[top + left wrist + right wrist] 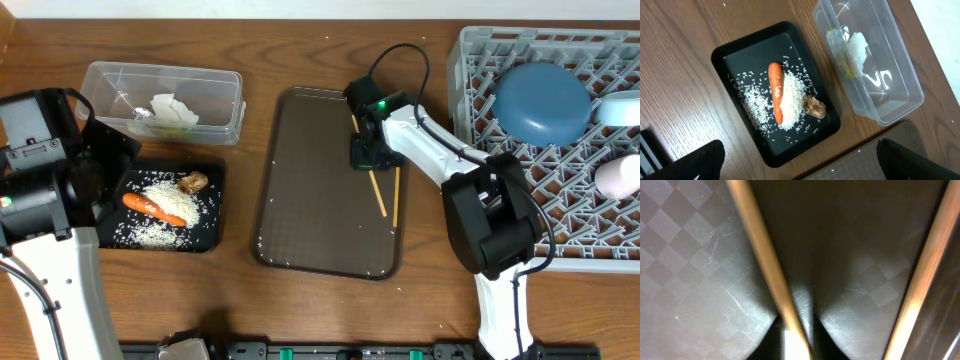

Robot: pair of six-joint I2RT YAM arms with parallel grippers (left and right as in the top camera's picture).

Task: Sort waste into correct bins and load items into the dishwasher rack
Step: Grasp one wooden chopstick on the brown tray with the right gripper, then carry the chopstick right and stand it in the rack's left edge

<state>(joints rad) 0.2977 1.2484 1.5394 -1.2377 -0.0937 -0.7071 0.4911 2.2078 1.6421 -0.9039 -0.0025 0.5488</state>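
Observation:
My right gripper should next rise off the brown tray and go across, over the empty part of the rack beside the blue dish, to release the chopstick.
An orange carrot (155, 207) (775, 97), white rice (792, 95) and a brown food lump (193, 182) (814, 106) lie in the black tray (207, 240) (730, 55). The clear tub (228, 88) (900, 100) holds a crumpled napkin (175, 108) (858, 46) and a shiny wrapper (842, 62). My left gripper (800, 162) is open and empty above the black tray's back left corner. My right gripper (364, 152) (797, 345) is down on the brown serving tray, shut on one chopstick (378, 192) (765, 265). The second chopstick (396, 195) (920, 275) lies beside it. The grey rack (480, 60) holds the blue dish (543, 102), a white bowl (620, 108) and a pale cup (618, 177).
The dark brown serving tray (310, 200) (690, 255) lies mid-table between the bins and the rack. The right arm reaches over it from the rack's front left corner. The left arm's base stands at the left edge beside the black tray.

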